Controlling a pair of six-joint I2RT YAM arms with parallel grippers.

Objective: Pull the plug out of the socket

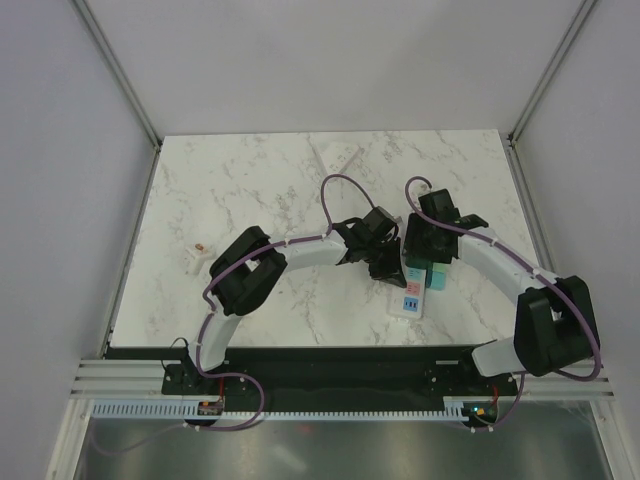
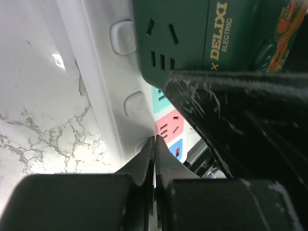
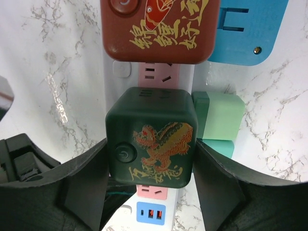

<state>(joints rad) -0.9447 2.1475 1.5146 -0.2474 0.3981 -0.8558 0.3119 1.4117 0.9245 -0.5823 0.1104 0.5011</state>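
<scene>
Next I should raise the plug off the power strip (image 1: 409, 302) with my right gripper, cross left in the top view, lower and release the plug, since bare marble lies there.
A dark green cube plug (image 3: 150, 144) with a gold dragon and a round button sits over the white power strip (image 3: 118, 211). My right gripper (image 3: 151, 161) is shut on it, one finger against each side. Whether its pins are still in the socket is hidden. The left wrist view shows the cube's side (image 2: 192, 38), marked DELIXI. My left gripper (image 2: 155, 144) is shut and empty, its tips against the strip's white body (image 2: 103, 96). From above, the left gripper (image 1: 385, 265) and the right gripper (image 1: 430, 262) meet over the strip (image 1: 409, 302).
A red cube plug (image 3: 159, 29) sits on the strip just beyond the green one. A blue adapter (image 3: 250, 29) and light green blocks (image 3: 219, 115) lie on the strip's right. A small white object (image 1: 195, 258) lies on the marble table (image 1: 270, 180) at the left.
</scene>
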